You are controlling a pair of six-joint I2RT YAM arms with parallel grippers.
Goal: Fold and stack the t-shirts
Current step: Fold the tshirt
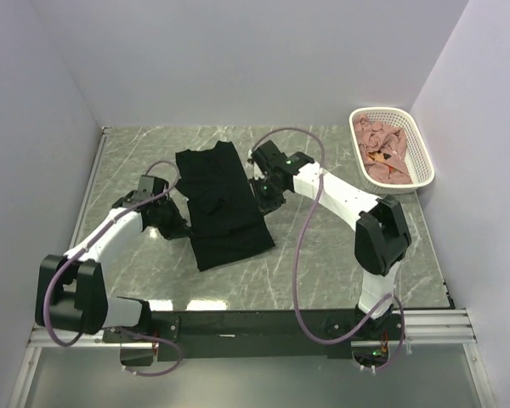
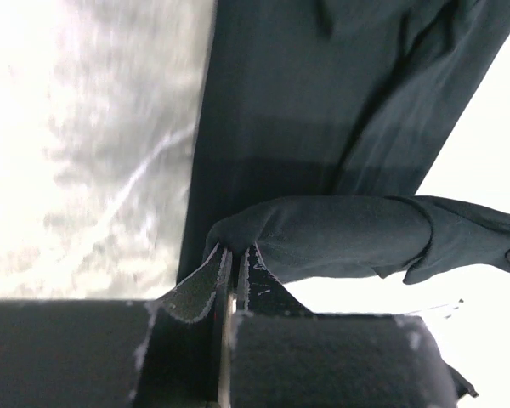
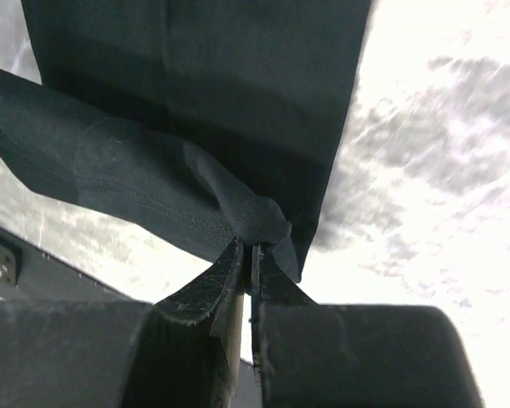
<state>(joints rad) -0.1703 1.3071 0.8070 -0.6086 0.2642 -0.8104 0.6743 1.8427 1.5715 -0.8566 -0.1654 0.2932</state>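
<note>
The black t-shirt's flat side (image 1: pixel 196 212) (image 2: pixel 238 166) lies below and outward of the left gripper, so the gripper needs to lower outward onto it and release the t-shirt's pinched edge.
The black t-shirt (image 1: pixel 221 204) lies folded lengthwise in a long strip on the marble table, running from far centre toward the near side. My left gripper (image 1: pixel 177 223) is shut on its left edge; the left wrist view shows the pinched black cloth (image 2: pixel 323 234) bunched at the fingertips (image 2: pixel 235 251). My right gripper (image 1: pixel 262 194) is shut on its right edge; the right wrist view shows the cloth (image 3: pixel 195 195) gathered between the fingers (image 3: pixel 248 251). Dusty pink t-shirts (image 1: pixel 382 151) lie piled in the basket at the far right.
A white oval lattice basket (image 1: pixel 416 140) stands at the far right corner by the wall. The grey marble table (image 1: pixel 323 246) ends at a black rail along the near edge. White walls close in left, back and right.
</note>
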